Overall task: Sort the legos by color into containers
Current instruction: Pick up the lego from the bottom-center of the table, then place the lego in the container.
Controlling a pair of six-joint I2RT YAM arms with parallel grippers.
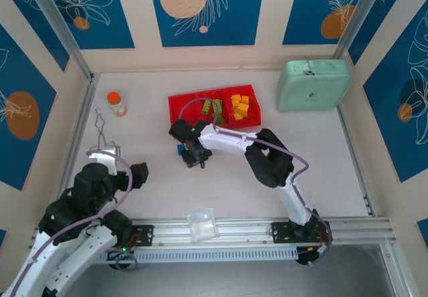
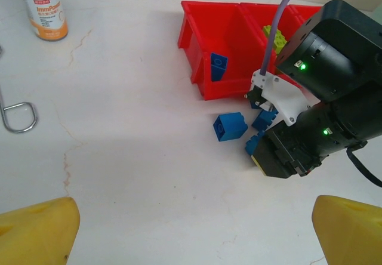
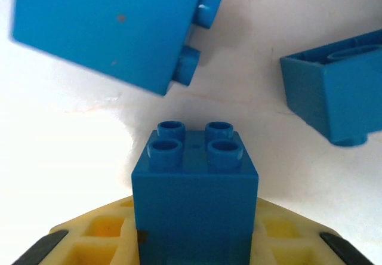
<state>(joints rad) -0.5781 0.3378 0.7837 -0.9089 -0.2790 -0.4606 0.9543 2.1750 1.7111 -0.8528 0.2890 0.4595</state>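
Observation:
I should lift my right gripper next and carry it outward over the red tray's end section (image 1: 180,105) to let go of its lego, because one blue lego is already there.
My right gripper (image 1: 189,155) is down on the table just in front of the red tray (image 1: 177,100), shut on a blue lego (image 3: 195,199) that stands studs-up between its yellow fingers (image 3: 98,235). Two more blue legos (image 3: 113,26) (image 3: 334,98) lie just beyond it, one of them a loose cube (image 2: 230,126). The tray's left compartment holds a blue lego (image 2: 218,67), the middle one green legos (image 1: 215,108), and the right one yellow-orange legos (image 1: 239,106). My left gripper (image 2: 191,241) hovers open at the near left, well short of the blue pile, with nothing between its fingers.
An orange-capped bottle (image 1: 116,103) stands at the far left, with a bent wire hook (image 1: 101,133) in front of it. A mint-green case (image 1: 314,84) sits at the far right. A small clear plastic bag (image 1: 202,223) lies by the near rail.

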